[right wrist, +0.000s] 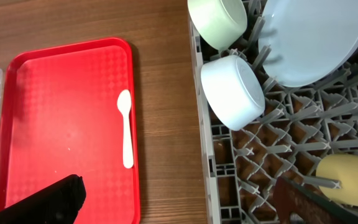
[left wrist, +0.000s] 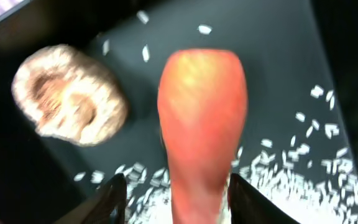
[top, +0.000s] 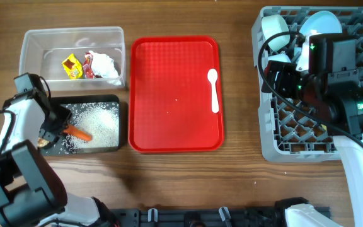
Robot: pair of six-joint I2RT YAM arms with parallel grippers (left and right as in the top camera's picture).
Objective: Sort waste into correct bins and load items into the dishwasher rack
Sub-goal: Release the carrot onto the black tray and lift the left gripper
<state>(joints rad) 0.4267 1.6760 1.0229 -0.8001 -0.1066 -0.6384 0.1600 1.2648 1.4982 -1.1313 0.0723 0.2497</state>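
My right gripper will move from the rack across the wooden strip. Then it will go down onto the spoon's handle (top: 215,99) (right wrist: 127,142) on the red tray.
The orange carrot (left wrist: 201,112) lies on the black tray (top: 115,99) among white rice grains (top: 99,120), next to the brown food lump (left wrist: 67,93). My left gripper (left wrist: 178,199) is open, one finger on each side of the carrot's thin end; overhead it (top: 53,128) hangs over the tray's left part. The clear tub (top: 36,38) holds the yellow wrapper (top: 72,65), red-silver wrapper (top: 88,63) and white paper (top: 106,64). The white spoon (top: 213,88) lies on the red tray (top: 169,94). My right gripper (right wrist: 179,199) is open and empty over the grey rack's (top: 282,139) left edge.
The rack holds the light blue plate (right wrist: 316,37), two pale round vessels (right wrist: 232,90) (right wrist: 216,22) at its left edge, and the yellow cup (right wrist: 350,180). A strip of bare wooden table (right wrist: 166,124) separates the red tray from the rack.
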